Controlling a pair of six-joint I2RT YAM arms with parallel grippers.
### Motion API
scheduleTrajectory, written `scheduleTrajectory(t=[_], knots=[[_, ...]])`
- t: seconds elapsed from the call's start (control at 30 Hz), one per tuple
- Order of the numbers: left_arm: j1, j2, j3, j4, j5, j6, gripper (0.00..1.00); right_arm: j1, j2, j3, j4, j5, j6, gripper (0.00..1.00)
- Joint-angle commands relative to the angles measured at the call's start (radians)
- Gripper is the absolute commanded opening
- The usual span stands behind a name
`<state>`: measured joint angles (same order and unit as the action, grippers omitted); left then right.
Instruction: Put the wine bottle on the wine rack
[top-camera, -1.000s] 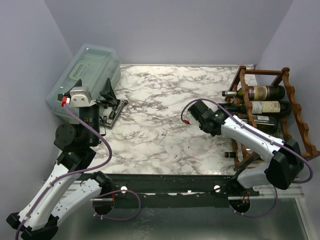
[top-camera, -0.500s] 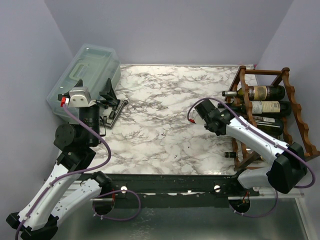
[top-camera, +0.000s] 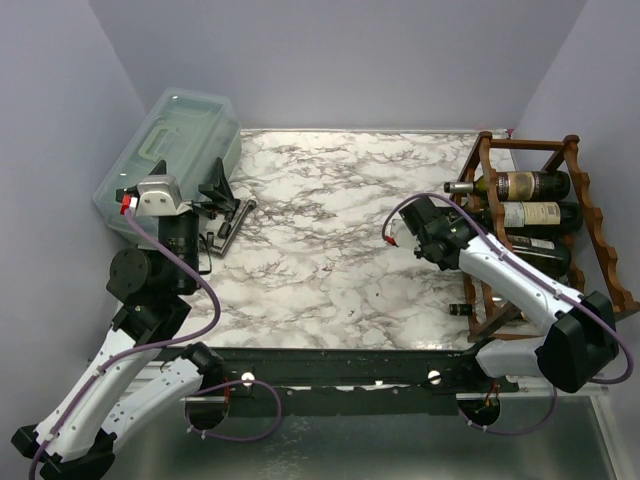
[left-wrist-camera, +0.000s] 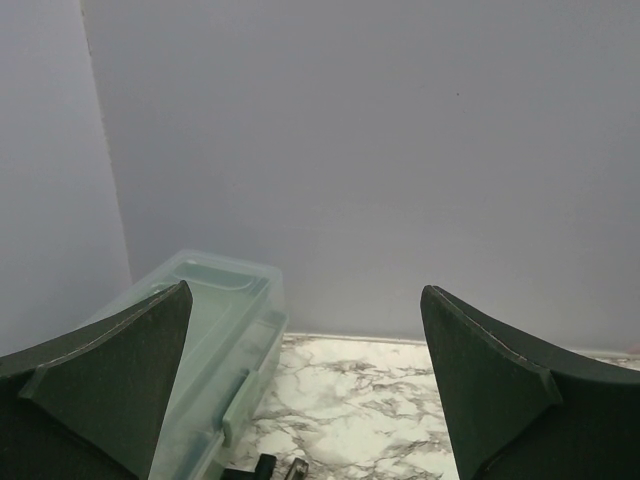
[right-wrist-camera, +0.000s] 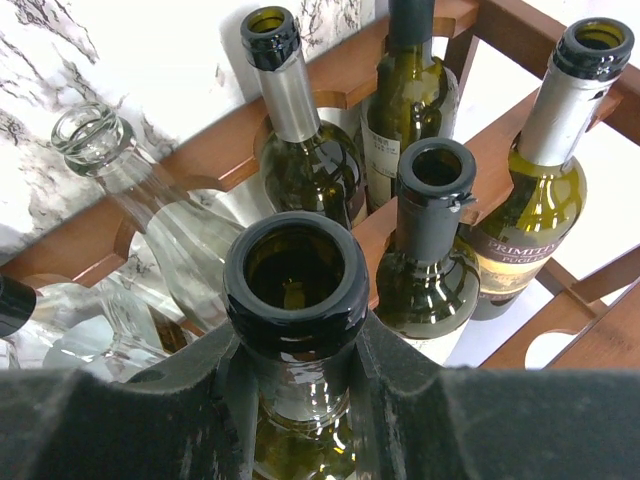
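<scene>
The opening of the wine bottle (right-wrist-camera: 240, 290) sticks out past the necks of the neighbouring bottles, so I will next push the wine bottle deeper toward the rack's upper bar (right-wrist-camera: 374, 245) with my right gripper and release it.
My right gripper (right-wrist-camera: 297, 345) is shut on the neck of a dark green wine bottle (right-wrist-camera: 240, 290), whose open mouth faces the wrist camera. Behind it stands the reddish-brown wine rack (right-wrist-camera: 210, 150) with several bottles lying in its scalloped rails. From above, the right gripper (top-camera: 455, 232) is at the rack's (top-camera: 592, 215) left side. The held bottle's dark body (top-camera: 540, 252) reaches in on the third tier down, below two labelled bottles. My left gripper (top-camera: 220, 192) stands wide open and empty by the plastic box, its fingers (left-wrist-camera: 110, 370) framing the back wall.
A translucent lidded plastic box (top-camera: 170, 150) sits at the back left, also seen in the left wrist view (left-wrist-camera: 200, 330). A clear glass bottle (right-wrist-camera: 150, 190) lies at the rack's left. A bottle neck (top-camera: 460, 309) pokes out low on the rack. Walls close in on three sides.
My right arm has moved right toward the rack, carrying the bottle further in. The left arm has not moved.
</scene>
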<state>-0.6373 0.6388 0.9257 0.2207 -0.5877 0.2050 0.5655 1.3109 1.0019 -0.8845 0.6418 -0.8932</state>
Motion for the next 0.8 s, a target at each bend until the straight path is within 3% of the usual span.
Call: scheduleTrajectory(t=[0.0, 0.4, 0.77], knots=[[-0.007, -0.01, 0.028, -0.005, 0.016, -0.007, 0.99, -0.032, -0.035, 0.002, 0.001, 0.007, -0.142, 0.0], [-0.028, -0.021, 0.028, -0.004, 0.004, 0.003, 0.99, -0.084, -0.047, 0.02, -0.036, -0.023, -0.189, 0.01], [-0.066, -0.036, 0.029, -0.003, -0.009, 0.016, 0.99, -0.124, -0.104, -0.013, -0.034, -0.108, -0.332, 0.0]])
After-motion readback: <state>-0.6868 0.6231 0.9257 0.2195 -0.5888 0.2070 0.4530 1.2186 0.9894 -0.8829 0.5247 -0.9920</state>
